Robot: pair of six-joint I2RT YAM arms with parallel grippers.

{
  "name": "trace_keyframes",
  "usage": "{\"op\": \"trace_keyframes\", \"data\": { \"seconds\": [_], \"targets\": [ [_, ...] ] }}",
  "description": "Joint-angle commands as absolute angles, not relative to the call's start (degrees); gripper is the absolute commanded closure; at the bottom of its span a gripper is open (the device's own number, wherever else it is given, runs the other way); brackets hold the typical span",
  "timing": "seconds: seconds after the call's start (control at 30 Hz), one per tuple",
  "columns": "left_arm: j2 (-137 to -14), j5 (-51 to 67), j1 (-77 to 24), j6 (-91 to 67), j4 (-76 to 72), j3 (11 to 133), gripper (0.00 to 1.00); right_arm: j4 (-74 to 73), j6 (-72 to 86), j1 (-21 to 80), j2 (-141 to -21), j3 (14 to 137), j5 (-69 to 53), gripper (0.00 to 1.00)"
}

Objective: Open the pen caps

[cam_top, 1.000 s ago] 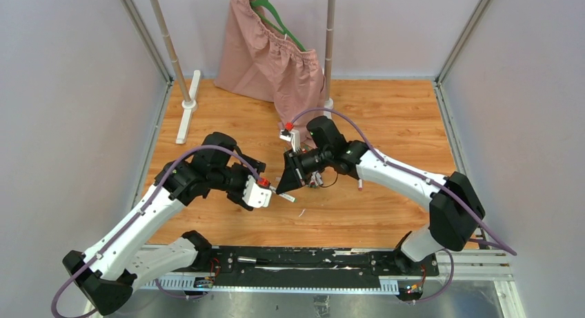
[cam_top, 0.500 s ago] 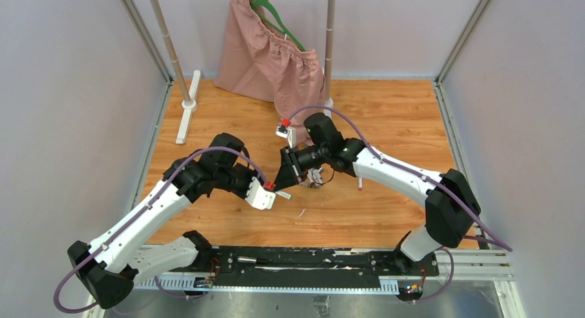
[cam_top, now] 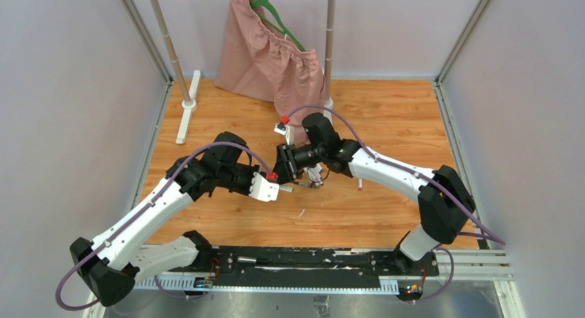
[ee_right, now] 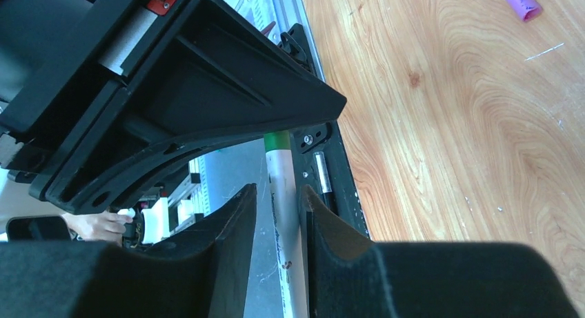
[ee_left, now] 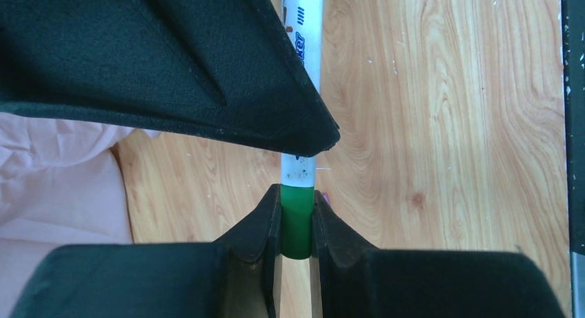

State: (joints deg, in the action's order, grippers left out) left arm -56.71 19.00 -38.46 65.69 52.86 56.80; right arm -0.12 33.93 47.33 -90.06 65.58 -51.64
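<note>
I should pull the green cap off with my left gripper next, then lower it and let it go beside the purple cap [ee_right: 521,2], because there is bare wood there below my left gripper.
A white pen barrel [ee_left: 299,167] with a green pen cap [ee_left: 296,225] is held level above the table between both grippers. My left gripper [ee_left: 296,197] is shut on the green cap, its fingers pressing both sides. My right gripper [ee_right: 279,190] stands around the barrel [ee_right: 281,176] with its jaws apart: the barrel lies against one finger and a gap shows on the other side. The green cap [ee_right: 276,138] shows between the left gripper's fingers [ee_right: 186,104]. In the top view the two grippers [cam_top: 279,188] [cam_top: 287,173] meet tip to tip at mid-table. A purple cap [ee_right: 521,2] lies on the wood.
One loose pen lies partly under the right arm. A pink cloth [cam_top: 265,63] on a green hanger hangs from a rack with two poles [cam_top: 169,52] [cam_top: 330,42] at the back. Grey walls enclose the table.
My left gripper moved right to the pen's end and shut on the green cap. My right gripper shifted slightly left and its jaws loosened around the barrel.
</note>
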Motion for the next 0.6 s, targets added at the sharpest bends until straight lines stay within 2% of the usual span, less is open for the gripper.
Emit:
{"op": "trace_keyframes", "data": {
  "seconds": [0.0, 0.17, 0.2, 0.27, 0.3, 0.57],
  "targets": [
    [-57.19, 17.84, -38.94, 61.89, 51.29, 57.82, 1.0, 5.0, 37.92, 48.2, -89.88, 63.78, -51.28, 0.67],
    [-57.69, 15.81, -38.94, 60.08, 50.19, 58.65, 1.0, 5.88, 38.58, 48.17, -90.94, 63.27, -52.33, 0.69],
    [-57.61, 15.56, -38.94, 60.17, 50.19, 58.68, 1.0, 5.89, 38.58, 48.21, -91.03, 63.07, -52.38, 0.74],
    [-57.46, 14.71, -38.94, 60.77, 50.19, 58.35, 1.0, 5.82, 38.56, 48.18, -90.91, 62.67, -52.54, 0.94],
    [-57.4, 14.09, -38.94, 61.2, 50.19, 57.97, 1.0, 5.65, 38.46, 48.12, -90.7, 62.39, -52.56, 0.99],
    [-57.39, 8.53, -35.79, 66.6, 48.28, 53.89, 1.0, 0.84, 35.42, 46.11, -86.74, 57.92, -52.84, 1.0]
  ]
}}
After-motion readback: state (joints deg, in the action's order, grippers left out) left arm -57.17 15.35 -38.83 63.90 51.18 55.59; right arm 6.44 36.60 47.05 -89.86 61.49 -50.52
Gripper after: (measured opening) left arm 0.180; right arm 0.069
